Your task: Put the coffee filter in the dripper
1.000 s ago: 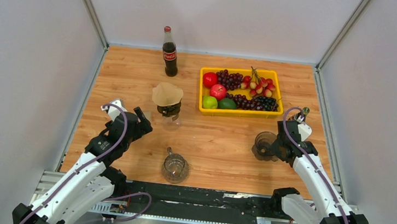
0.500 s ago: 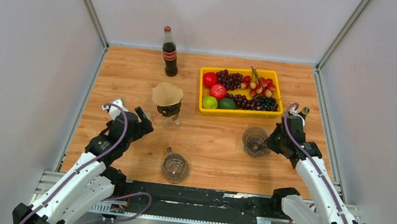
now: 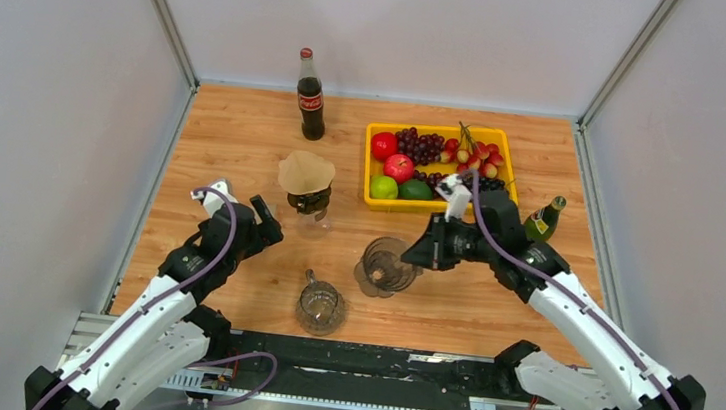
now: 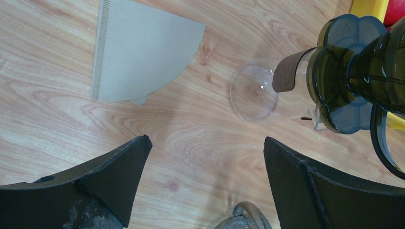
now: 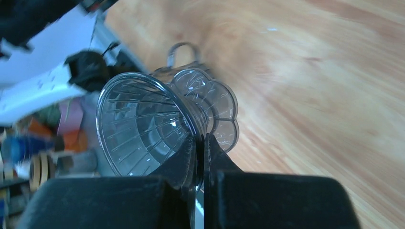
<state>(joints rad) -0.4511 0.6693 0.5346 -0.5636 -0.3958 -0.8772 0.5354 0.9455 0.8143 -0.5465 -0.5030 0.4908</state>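
Note:
I need to lower the dripper in my right gripper next onto the rim of the open glass mug below it, to its left in the top view, and release it.
The brown paper coffee filter sits in a dark dripper at the table's middle left, on a clear glass vessel with a dark band. In the left wrist view another filter lies flat at the upper left. My right gripper is shut on the wall of the smoky clear dripper, which is tilted near the table's middle. The right wrist view shows both fingers pinching the dripper's wall. My left gripper stands open and empty, left of the vessel. The dark dripper, an olive one, is at the right of the left wrist view.
A glass mug stands near the front edge. A cola bottle is at the back, and a yellow tray of fruit at the back right. A green bottle stands right of the tray. Grey walls close in both sides.
My right gripper shut on the dripper and carried it left, from the right side to the table's middle, tilting it. The left arm barely moved.

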